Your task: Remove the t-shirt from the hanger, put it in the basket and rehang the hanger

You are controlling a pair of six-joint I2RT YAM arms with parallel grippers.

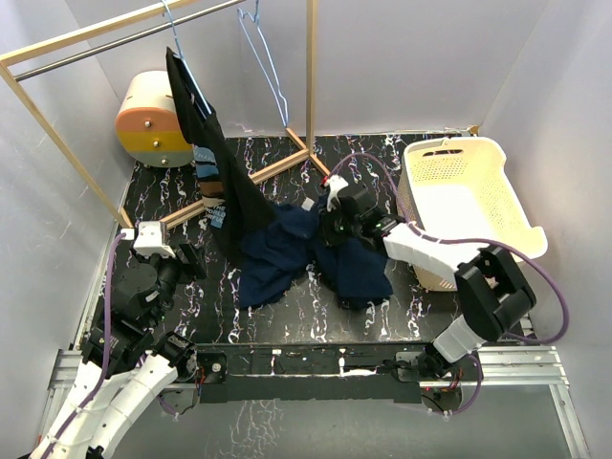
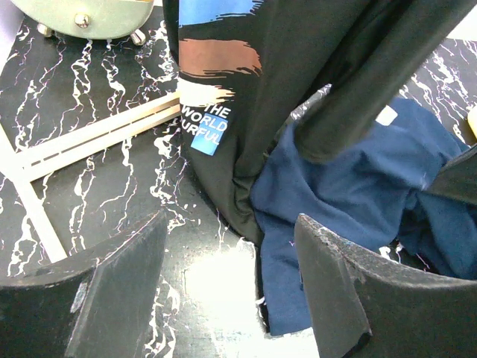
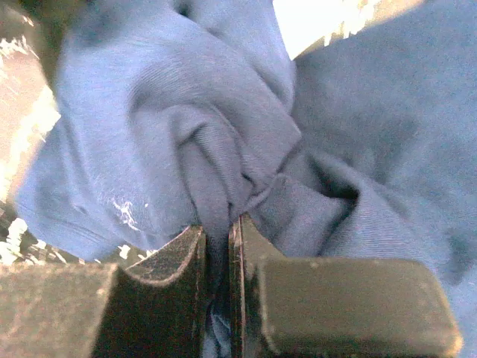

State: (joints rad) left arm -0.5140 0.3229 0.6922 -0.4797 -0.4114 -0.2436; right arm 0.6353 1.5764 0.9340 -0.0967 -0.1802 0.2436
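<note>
My right gripper will next go up, to the right in the top view, and then down inside the laundry basket to free the navy t-shirt (image 1: 277, 253), because the basket is tall.
A black t-shirt (image 1: 215, 163) with a printed front (image 2: 216, 56) hangs from a wire hanger (image 1: 172, 24) on the rail, and its lower end drapes to the table. A navy t-shirt (image 1: 277, 253) lies heaped on the table beside it (image 2: 350, 179). My right gripper (image 1: 330, 225) is down on the heap's right side. In the right wrist view it is (image 3: 216, 231) shut on a fold of the navy t-shirt (image 3: 149, 112). My left gripper (image 1: 186, 260) stands open (image 2: 231, 220) just left of the clothes, with bare table and the edges of both t-shirts showing between its fingers.
An empty wire hanger (image 1: 266, 57) hangs on the rail. The wooden rack's base bars (image 1: 277, 167) cross the table behind the clothes. A cream laundry basket (image 1: 478, 153) stands at the right, and a yellow and orange drum (image 1: 153, 120) at the back left.
</note>
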